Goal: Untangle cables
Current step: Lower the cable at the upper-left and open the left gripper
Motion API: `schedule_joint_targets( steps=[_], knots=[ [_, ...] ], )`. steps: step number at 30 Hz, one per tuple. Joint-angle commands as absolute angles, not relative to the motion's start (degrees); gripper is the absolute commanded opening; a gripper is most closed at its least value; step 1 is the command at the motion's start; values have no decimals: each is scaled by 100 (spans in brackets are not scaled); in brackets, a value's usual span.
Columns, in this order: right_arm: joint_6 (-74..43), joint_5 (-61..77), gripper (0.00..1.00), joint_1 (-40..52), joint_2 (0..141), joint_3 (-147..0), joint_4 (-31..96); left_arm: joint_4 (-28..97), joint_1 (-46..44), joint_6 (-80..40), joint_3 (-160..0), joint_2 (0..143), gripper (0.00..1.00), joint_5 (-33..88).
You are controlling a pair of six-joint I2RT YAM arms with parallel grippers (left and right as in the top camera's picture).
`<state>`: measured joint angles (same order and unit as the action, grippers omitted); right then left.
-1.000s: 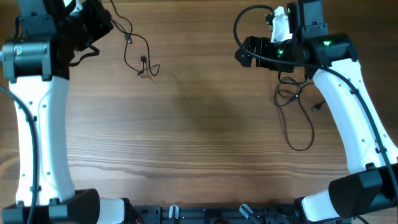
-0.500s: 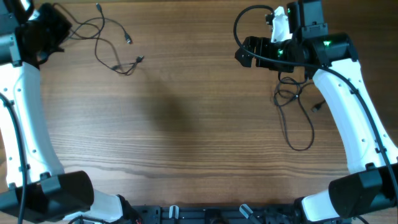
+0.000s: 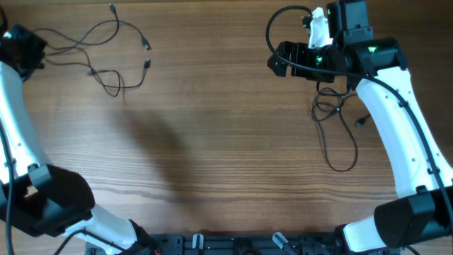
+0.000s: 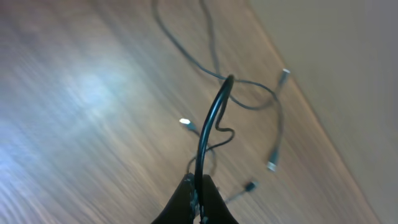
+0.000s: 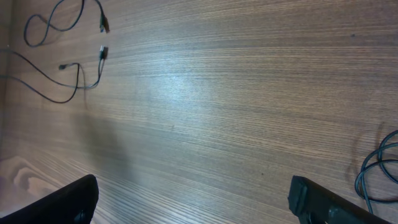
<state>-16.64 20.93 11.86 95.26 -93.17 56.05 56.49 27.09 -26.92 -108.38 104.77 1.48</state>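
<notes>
Bare wood is below and back from the left gripper, so I will next move the piece of cable back and down, clear of the other cable, and release it there.
Thin dark cables [image 3: 106,39] with small silvery plug ends lie spread at the table's back left. My left gripper [image 3: 35,51] at the far left edge is shut on one strand of them. In the left wrist view the gripper [image 4: 199,194] pinches a cable [image 4: 208,130] that arches up from the jaws, with other strands and a plug [image 4: 272,166] on the wood beyond. My right gripper [image 3: 273,62] hangs open at the back right, nothing between its fingers [image 5: 74,199]. A second cable bundle [image 3: 333,117] lies under the right arm.
The right bundle's long loop [image 3: 345,164] reaches toward the table's middle right. Its coil [image 5: 379,168] shows at the right wrist view's edge, and the left cables [image 5: 62,68] at its top left. A thick black robot wire [image 3: 272,28] arcs above the right gripper.
My left arm has swung left to the table's edge, dragging the cables leftward and stretching them out. The right arm has not moved.
</notes>
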Motion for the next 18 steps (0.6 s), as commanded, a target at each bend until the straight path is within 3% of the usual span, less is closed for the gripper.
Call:
schedule_joint_targets(
  steps=[1,10,18],
  knots=[
    [-1695,2051,100,1199,9550,-9325,5592,5524,2969,-2729,-10875,10683,4,-117],
    [-1695,2051,100,1199,9550,-9325,5590,5293,3387,-2727,-10875,11146,4,-200],
    [-1695,2051,100,1199,9550,-9325,5590,5201,3658,-2724,-10875,11655,4,-1205]
  ],
)
